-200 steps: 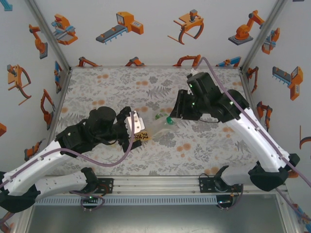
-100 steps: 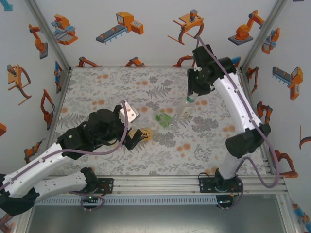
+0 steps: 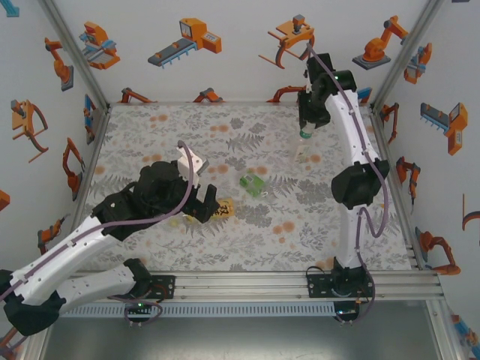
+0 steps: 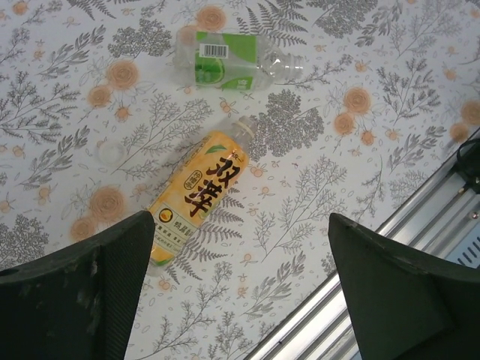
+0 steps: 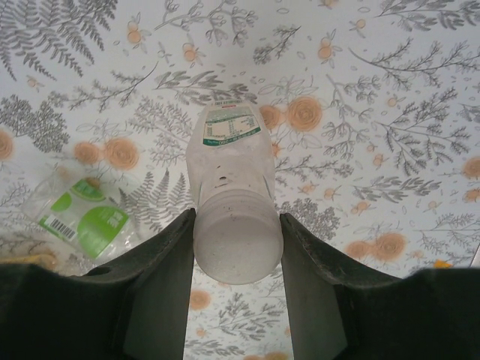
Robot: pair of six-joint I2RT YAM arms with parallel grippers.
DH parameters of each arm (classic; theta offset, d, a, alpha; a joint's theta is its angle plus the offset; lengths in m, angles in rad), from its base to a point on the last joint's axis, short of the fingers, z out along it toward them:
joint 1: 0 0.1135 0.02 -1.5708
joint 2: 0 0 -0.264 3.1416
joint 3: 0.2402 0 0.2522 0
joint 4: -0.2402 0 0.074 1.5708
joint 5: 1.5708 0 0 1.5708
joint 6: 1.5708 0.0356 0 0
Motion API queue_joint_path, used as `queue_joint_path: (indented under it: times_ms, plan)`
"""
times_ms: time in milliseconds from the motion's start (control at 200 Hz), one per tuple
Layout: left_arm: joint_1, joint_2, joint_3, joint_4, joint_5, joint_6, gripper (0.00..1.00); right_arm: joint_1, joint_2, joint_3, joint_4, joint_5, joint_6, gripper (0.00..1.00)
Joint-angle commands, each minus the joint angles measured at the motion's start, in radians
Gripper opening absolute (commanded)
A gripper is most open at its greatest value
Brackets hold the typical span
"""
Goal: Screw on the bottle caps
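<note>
Bare tabletop lies below, so my right gripper will next lower the clear bottle to stand there, away from the green bottle (image 4: 225,66), then release the whitish cap.
The amber bottle (image 4: 196,193) with a yellow label lies on its side on the table, its neck bare. A whitish bottle cap (image 4: 111,153) lies loose to its left. The short green bottle (image 4: 225,66) lies on its side further off. My left gripper (image 4: 240,300) hovers open above the amber bottle's base end, nothing between its fingers. At the back right, my right gripper (image 5: 238,259) is shut on the whitish cap (image 5: 238,247) atop the slim clear bottle (image 5: 229,150), which hangs upright below it. In the top view that bottle (image 3: 303,148) is under the right gripper (image 3: 307,124).
The metal rail (image 4: 420,247) at the table's near edge runs well away from my left gripper. The green bottle (image 5: 82,214) lies left of the clear bottle in the right wrist view. The enclosure's back wall (image 3: 240,52) stands just behind the right arm.
The right arm has swung from the table's middle to the back right, carrying the clear bottle upright. The left gripper has shifted a little and sunk slightly, still open above the amber bottle.
</note>
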State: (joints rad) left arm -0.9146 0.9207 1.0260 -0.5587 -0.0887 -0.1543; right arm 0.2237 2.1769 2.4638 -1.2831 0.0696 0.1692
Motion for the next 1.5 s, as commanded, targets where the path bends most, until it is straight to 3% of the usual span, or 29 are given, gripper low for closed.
queue_joint_path:
  times_ms: [0, 170, 245, 280, 491, 886, 1081, 1237, 1392, 1492]
  plan:
    - [0.018, 0.053, 0.043, -0.053, -0.004, -0.042, 0.88, -0.023, 0.024, 0.051, -0.010, 0.012, -0.033, 0.13]
    - [0.023, 0.097, 0.069, -0.059, 0.008, -0.034, 0.89, -0.039, 0.046, 0.049, 0.023, 0.004, -0.045, 0.13]
    - [0.025, 0.098, 0.065, -0.042, 0.012, -0.033, 0.93, -0.044, 0.059, 0.049, 0.031, 0.009, -0.049, 0.13]
    - [0.026, 0.100, 0.067, -0.040, 0.014, -0.031, 0.99, -0.046, 0.063, 0.049, 0.033, 0.011, -0.050, 0.13]
    - [0.033, 0.119, 0.075, -0.040, 0.028, -0.035, 0.97, -0.050, 0.087, 0.045, 0.043, 0.011, -0.058, 0.15]
    - [0.037, 0.007, -0.023, 0.119, 0.032, -0.035, 0.97, -0.050, 0.078, 0.013, 0.047, 0.018, -0.057, 0.40]
    - [0.051, 0.022, -0.009, 0.100, -0.001, -0.108, 0.97, -0.050, 0.070, 0.009, 0.048, 0.019, -0.059, 0.43]
    - [0.051, 0.042, 0.035, 0.041, -0.058, -0.121, 0.97, -0.053, 0.067, 0.000, 0.048, 0.010, -0.062, 0.41]
    - [0.058, -0.037, -0.022, 0.107, -0.079, -0.154, 0.97, -0.051, 0.058, -0.006, 0.046, 0.012, -0.063, 0.62]
    - [0.068, -0.055, -0.035, 0.097, -0.059, -0.173, 0.97, -0.052, 0.047, -0.008, 0.046, 0.025, -0.062, 0.70]
